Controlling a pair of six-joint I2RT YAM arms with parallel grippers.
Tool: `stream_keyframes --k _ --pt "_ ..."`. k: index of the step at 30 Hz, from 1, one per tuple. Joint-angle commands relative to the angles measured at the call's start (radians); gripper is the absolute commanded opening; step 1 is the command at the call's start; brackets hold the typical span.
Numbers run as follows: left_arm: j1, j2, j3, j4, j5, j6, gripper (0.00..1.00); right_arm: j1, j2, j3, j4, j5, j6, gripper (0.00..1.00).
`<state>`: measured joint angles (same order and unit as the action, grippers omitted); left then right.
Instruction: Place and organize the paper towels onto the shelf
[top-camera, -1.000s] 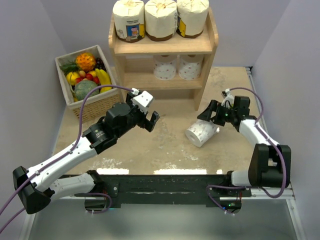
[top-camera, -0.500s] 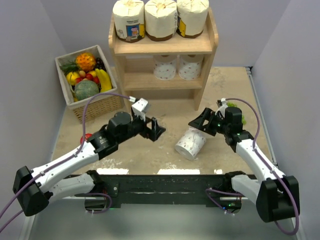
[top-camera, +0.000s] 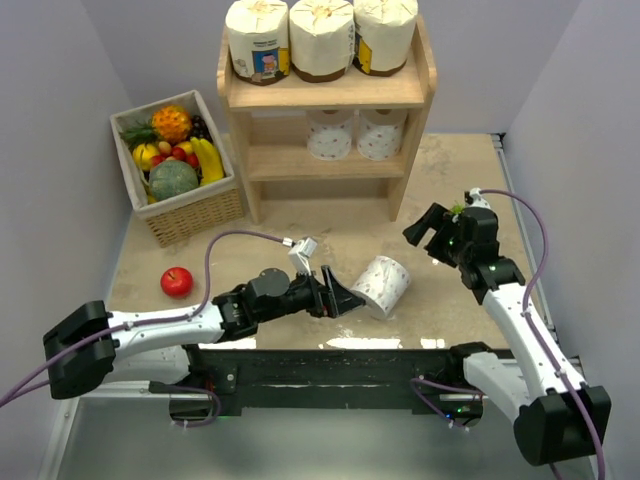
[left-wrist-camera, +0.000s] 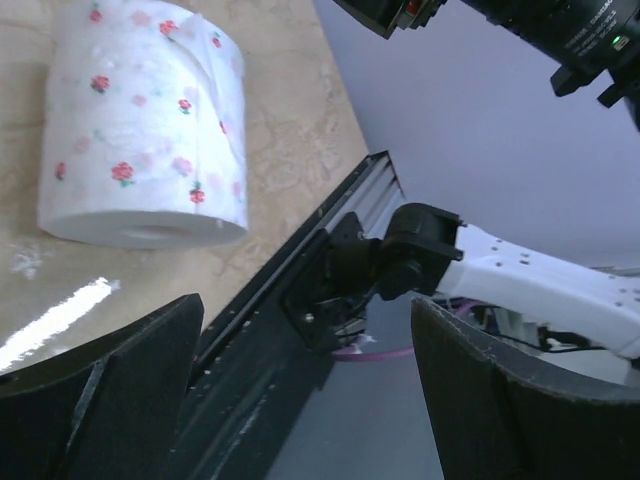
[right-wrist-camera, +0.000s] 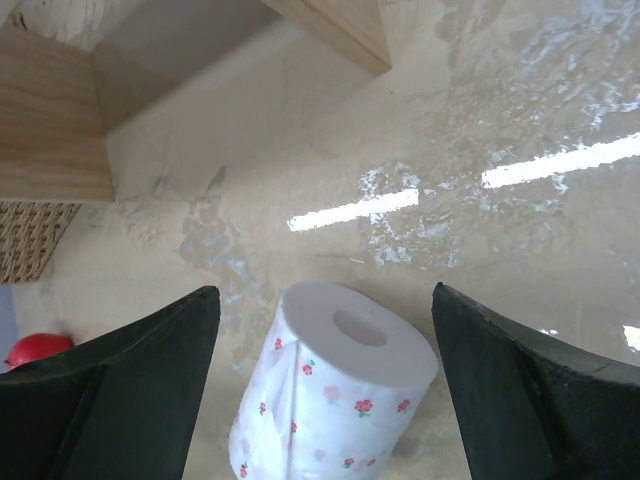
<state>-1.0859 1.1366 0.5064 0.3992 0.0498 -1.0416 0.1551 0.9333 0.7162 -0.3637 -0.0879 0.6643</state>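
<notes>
Next I need to lower my left gripper toward the right in the top view and fit one finger into the core, as the roll's hollow end is below there.
Three large cream paper towels (top-camera: 320, 38) stand on the top board of the wooden shelf (top-camera: 330, 93). Two small white rolls (top-camera: 353, 135) stand on its lower tier. A third small white roll with tiny red flowers (top-camera: 381, 285) lies tilted on the table near the front edge. My left gripper (top-camera: 342, 298) is open and low, just left of this roll; in the left wrist view the roll (left-wrist-camera: 140, 130) lies outside the open gripper (left-wrist-camera: 310, 400). My right gripper (top-camera: 427, 235) is open and empty, raised to the right of the roll, which shows in its view (right-wrist-camera: 340, 400) below the gripper (right-wrist-camera: 325, 385).
A wicker fruit basket (top-camera: 195, 215) stands left of the shelf. A red apple (top-camera: 176, 281) lies on the table at the left, above my left arm. The black mounting rail (top-camera: 330, 365) runs along the near edge. The shelf's side panel (right-wrist-camera: 50, 130) shows in the right wrist view.
My left arm has dropped low and reached right, up to the roll. My right gripper has drawn back up and right, away from the roll. The roll shifted left toward the front.
</notes>
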Motion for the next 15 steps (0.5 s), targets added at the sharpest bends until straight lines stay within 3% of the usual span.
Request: stream_keyframes --k 1,7,15 --pt "-0.058 0.049 -0.026 0.148 -0.142 -0.204 0.91 -0.006 -0.063 0.045 -0.058 0.086 -0.029 0.91" --pt "-0.095 0.189 -0.023 0.248 -0.177 -0.323 0.93 -0.006 -0.109 0.063 -0.087 0.114 -0.034 0.92" --pt "-0.115 0.337 -0.006 0.352 -0.229 -0.359 0.95 -0.008 -0.131 0.052 -0.09 0.111 -0.04 0.93"
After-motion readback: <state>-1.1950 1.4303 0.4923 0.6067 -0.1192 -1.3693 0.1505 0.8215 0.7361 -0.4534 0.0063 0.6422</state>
